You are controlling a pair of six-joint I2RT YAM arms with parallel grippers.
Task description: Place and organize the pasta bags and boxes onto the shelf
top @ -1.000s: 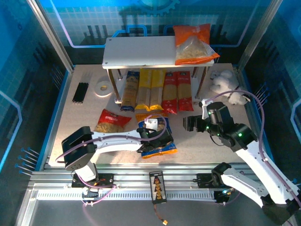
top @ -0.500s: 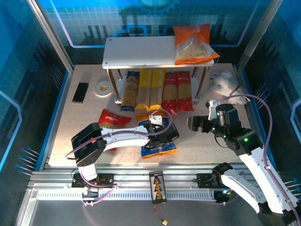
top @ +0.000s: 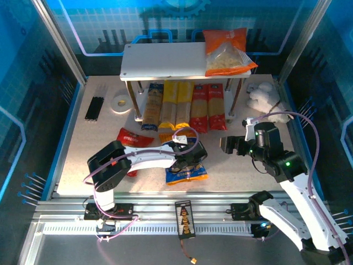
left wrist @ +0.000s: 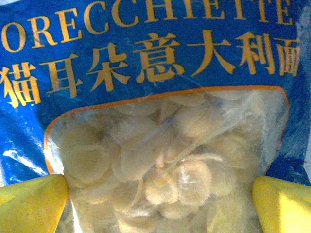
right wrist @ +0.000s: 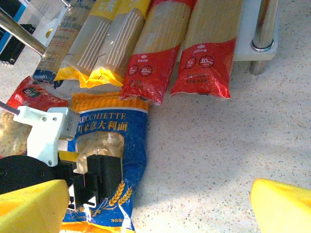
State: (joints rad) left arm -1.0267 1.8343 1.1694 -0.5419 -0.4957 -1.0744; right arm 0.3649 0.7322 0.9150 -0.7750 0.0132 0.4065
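Note:
Next, the left gripper stays low over the clear window and closes its yellow fingers on the film.
A blue bag lies flat on the table in front of the shelf. My left gripper is pressed down over its clear window, open, one yellow fingertip on each side of the pasta. My right gripper hovers open to the right of the blue bag, nothing between its fingers. The orange bag lies on the top board. On the lower board lie the pasta bags: a dark blue one, two yellow and two red. A third red bag lies left of the blue bag.
A white plush toy sits right of the shelf, close behind my right arm. A black stick bundle and a white tape roll lie at the left. Blue walls enclose the table.
My left gripper has swung a little right and settled onto the blue bag's window. My right gripper has drawn back slightly to the right and toward me.

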